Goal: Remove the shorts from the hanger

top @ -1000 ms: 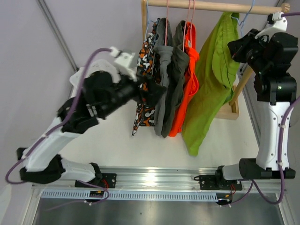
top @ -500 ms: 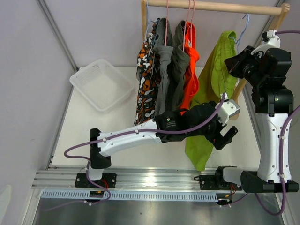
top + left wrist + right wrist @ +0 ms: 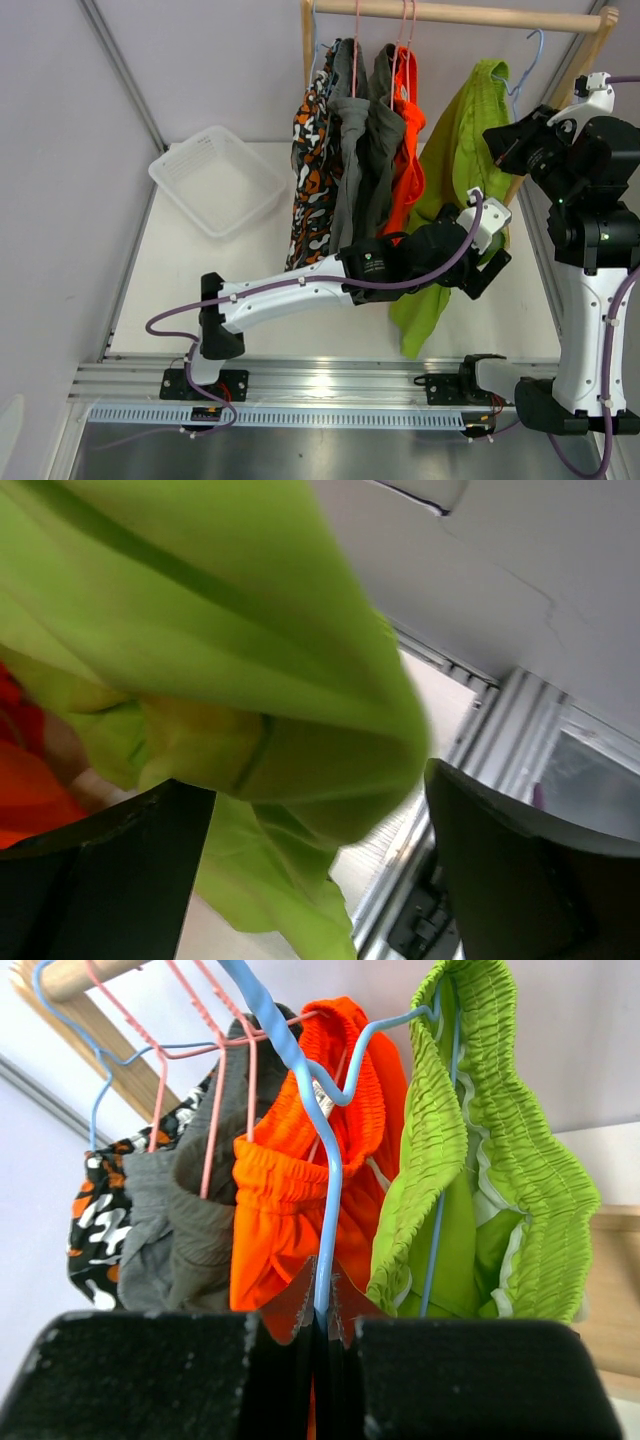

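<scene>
My right gripper guides the blue hanger outward toward the rack's wooden bar (image 3: pixel 541 21) next and lets go only once the hook hangs there, because the hanger's hook is still off the bar.
The lime green shorts (image 3: pixel 462 150) hang on a blue hanger (image 3: pixel 536 48) at the right end of the rack. My right gripper (image 3: pixel 322 1332) is shut on the blue hanger (image 3: pixel 322 1190) just below its hook, with the green waistband (image 3: pixel 500 1190) beside it. My left gripper (image 3: pixel 490 262) reaches across under the rack and stands open, its fingers (image 3: pixel 100 880) wide apart. A lower fold of the green shorts (image 3: pixel 250 630) hangs between them. Camouflage (image 3: pixel 310 170), dark grey (image 3: pixel 355 160) and orange (image 3: pixel 405 140) shorts hang further left.
A wooden rail (image 3: pixel 450 12) carries pink hangers with the other shorts. The rack's slanted wooden post (image 3: pixel 520 180) stands behind my right arm. A white mesh basket (image 3: pixel 215 180) sits on the table at the back left. A metal rail runs along the near edge.
My left arm has swung from the camouflage shorts on the left across to the green shorts. The green shorts have bunched up and shifted. My right arm has moved slightly right.
</scene>
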`<state>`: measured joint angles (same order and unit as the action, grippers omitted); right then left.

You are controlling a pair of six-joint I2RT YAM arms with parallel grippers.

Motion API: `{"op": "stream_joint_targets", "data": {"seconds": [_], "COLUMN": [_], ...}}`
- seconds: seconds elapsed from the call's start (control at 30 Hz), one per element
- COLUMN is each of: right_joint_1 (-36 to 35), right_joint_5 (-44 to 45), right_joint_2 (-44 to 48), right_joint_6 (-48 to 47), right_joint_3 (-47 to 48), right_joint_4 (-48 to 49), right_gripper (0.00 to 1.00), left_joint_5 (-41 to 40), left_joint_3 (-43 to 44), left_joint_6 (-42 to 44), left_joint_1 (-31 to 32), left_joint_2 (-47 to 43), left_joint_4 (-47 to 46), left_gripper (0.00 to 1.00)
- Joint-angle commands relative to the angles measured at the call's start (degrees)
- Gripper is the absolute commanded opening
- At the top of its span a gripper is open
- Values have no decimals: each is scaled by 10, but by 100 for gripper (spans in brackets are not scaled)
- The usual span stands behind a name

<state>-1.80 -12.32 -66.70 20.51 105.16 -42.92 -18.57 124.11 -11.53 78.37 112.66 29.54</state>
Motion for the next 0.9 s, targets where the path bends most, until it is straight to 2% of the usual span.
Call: {"op": "stream_joint_targets", "data": {"seconds": [0.0, 0.03, 0.13, 0.17, 0.2, 0.3, 0.4, 0.5, 0.57, 0.7, 0.87], "right_joint_1": [0, 0, 0, 0, 0, 3, 10, 13, 13, 13, 30], "right_joint_5": [-27, -29, -36, -37, -37, -33, -31, -28, -22, -22, -28], "right_joint_2": [16, 17, 18, 19, 20, 17, 9, -4, -12, -19, -11], "right_joint_6": [13, 15, 20, 21, 21, 20, 20, 16, 13, 14, 25], "right_joint_3": [22, 23, 24, 22, 22, 21, 22, 32, 45, 44, 41], "right_joint_4": [33, 33, 31, 32, 31, 30, 31, 29, 20, 21, 0], "right_gripper": [0, 0, 0, 0, 0, 0, 0, 0, 0, 0, 0], "left_joint_5": [-69, -84, -122, -129, -132, -132, -171, -213, -230, -270, -292], "left_joint_3": [2, 3, 3, 2, 2, -13, -80, -226, -298, -352, -348], "left_joint_6": [23, 25, 33, 34, 33, 32, 29, 9, -36, -102, -101], "left_joint_1": [3, 4, 3, 3, 2, 12, 55, 140, 171, 234, 234], "left_joint_2": [6, 9, 14, 15, 16, 5, -40, -106, -143, -164, -150], "left_joint_4": [-39, -41, -48, -50, -48, -43, -55, -97, -104, -88, -83], "left_gripper": [83, 78, 40, 9, 0, 0, 0, 0, 0, 0, 0]}}
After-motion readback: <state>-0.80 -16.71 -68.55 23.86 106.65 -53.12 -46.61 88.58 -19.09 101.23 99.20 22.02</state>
